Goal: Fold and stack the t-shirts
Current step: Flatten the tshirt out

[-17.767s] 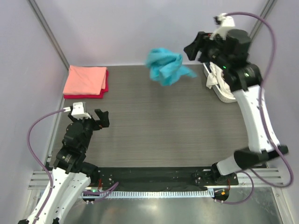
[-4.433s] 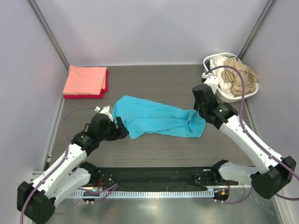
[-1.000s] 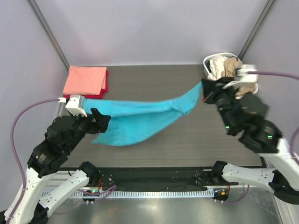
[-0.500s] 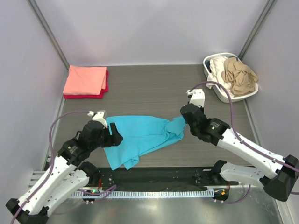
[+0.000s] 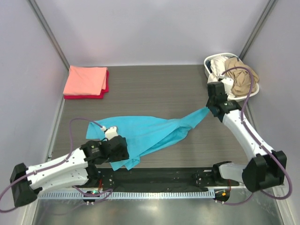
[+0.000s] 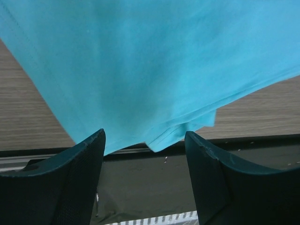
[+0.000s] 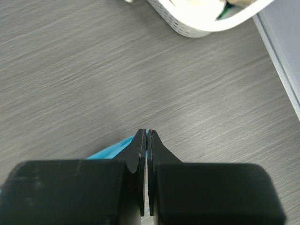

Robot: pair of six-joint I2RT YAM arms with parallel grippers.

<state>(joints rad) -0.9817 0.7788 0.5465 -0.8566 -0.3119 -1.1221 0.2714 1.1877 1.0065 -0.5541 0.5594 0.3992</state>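
Observation:
The turquoise t-shirt's near hem (image 5: 120, 164) (image 6: 127, 143) lies just below my left gripper's open fingers, so the gripper moves down and eases slightly back onto that cloth edge next.
The turquoise t-shirt (image 5: 150, 129) lies stretched across the table's near middle, one corner drawn out to the right. My right gripper (image 5: 209, 109) is shut on that corner; in the right wrist view a sliver of turquoise cloth (image 7: 110, 151) shows at the shut right gripper (image 7: 147, 133). Low over the shirt's near-left part, my left gripper (image 5: 123, 151) stands open. In its wrist view the left gripper (image 6: 145, 140) has nothing between its fingers, and the shirt's hem (image 6: 183, 129) lies just beyond them. A folded salmon-pink shirt (image 5: 86, 79) rests on a red one at the back left.
A white laundry basket (image 5: 225, 97) holding tan (image 5: 241, 77) and white shirts stands at the back right, close behind my right gripper; the basket's rim (image 7: 197, 28) shows in the right wrist view. A black strip (image 6: 154, 183) runs along the table's near edge.
My right gripper has pulled the shirt's corner to the right and back toward the basket, stretching the cloth. My left gripper has moved toward the near edge, over the shirt's near-left part.

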